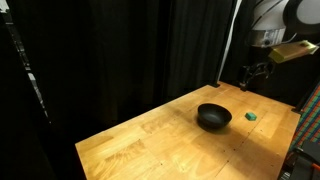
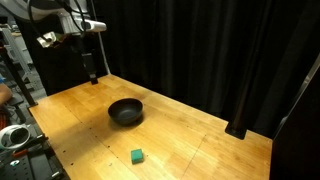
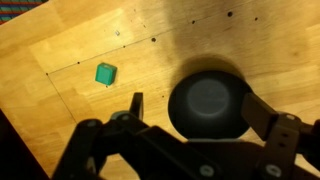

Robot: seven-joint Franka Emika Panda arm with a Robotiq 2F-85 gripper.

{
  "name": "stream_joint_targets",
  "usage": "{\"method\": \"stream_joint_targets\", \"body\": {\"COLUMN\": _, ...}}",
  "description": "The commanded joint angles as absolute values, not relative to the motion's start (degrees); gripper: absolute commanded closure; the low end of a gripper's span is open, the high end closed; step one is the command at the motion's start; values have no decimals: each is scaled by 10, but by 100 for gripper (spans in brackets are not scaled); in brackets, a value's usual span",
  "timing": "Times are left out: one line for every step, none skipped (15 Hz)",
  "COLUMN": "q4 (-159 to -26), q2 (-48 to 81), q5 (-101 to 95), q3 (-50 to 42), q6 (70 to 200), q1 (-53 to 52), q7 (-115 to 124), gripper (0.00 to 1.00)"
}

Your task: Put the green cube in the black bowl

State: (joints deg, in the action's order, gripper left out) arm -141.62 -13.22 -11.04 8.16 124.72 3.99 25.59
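Only the bowl (image 2: 126, 111) appears between my gripper's fingertips in the wrist view, and it is well below them on the table. Next, my gripper shifts to the left in the wrist view, turning and lowering around the green cube.
The green cube (image 1: 251, 116) lies on the wooden table, a short way from the black bowl (image 1: 213, 117). Both show in both exterior views, cube (image 2: 136, 156) and bowl (image 2: 126, 111). In the wrist view the cube (image 3: 105, 73) sits at upper left and the bowl (image 3: 207, 102) lies between the fingers, far below. My gripper (image 1: 249, 78) hangs high above the table, near the bowl, also seen in an exterior view (image 2: 91, 72). Its fingers (image 3: 195, 108) are spread apart and hold nothing.
The wooden table (image 1: 160, 140) has black curtains behind it. Equipment stands at the table's side (image 2: 15, 135). A faint dark rectangle line is drawn on the tabletop (image 3: 60, 75).
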Motion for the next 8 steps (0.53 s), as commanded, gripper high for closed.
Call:
{"method": "stream_joint_targets", "body": {"q4": -1397, "q2": -54, "q5": -106, "q3": 26, "q6": 1307, "q1": 59, "q7": 230, "gripper": 0}}
{"method": "stream_joint_targets", "body": {"q4": -1393, "q2": -31, "q5": -101, "q3": 11, "q6": 1321, "q1": 63, "q7": 224, "gripper": 0}}
{"method": "stream_joint_targets", "body": {"q4": -1395, "q2": -12, "q5": -97, "q3": -4, "q6": 1350, "q1": 68, "q7": 222, "gripper": 0}}
{"method": "stream_joint_targets", "body": {"q4": -1395, "q2": 9, "q5": -90, "q3": -18, "q6": 1370, "q1": 72, "q7": 217, "gripper": 0}}
{"method": "stream_joint_targets", "body": {"q4": -1393, "q2": 32, "q5": -90, "q3": -31, "q6": 1394, "q1": 76, "q7": 219, "gripper": 0}}
{"method": "stream_joint_targets", "body": {"q4": -1389, "q2": 53, "q5": -87, "q3": -42, "q6": 1408, "q1": 79, "q7": 215, "gripper": 0}}
{"method": "stream_joint_targets", "body": {"q4": -1386, "q2": 76, "q5": -93, "q3": -54, "q6": 1432, "q1": 81, "q7": 222, "gripper": 0}}
{"method": "stream_joint_targets", "body": {"q4": -1380, "q2": 95, "q5": -91, "q3": -64, "q6": 1445, "q1": 82, "q7": 221, "gripper": 0}}
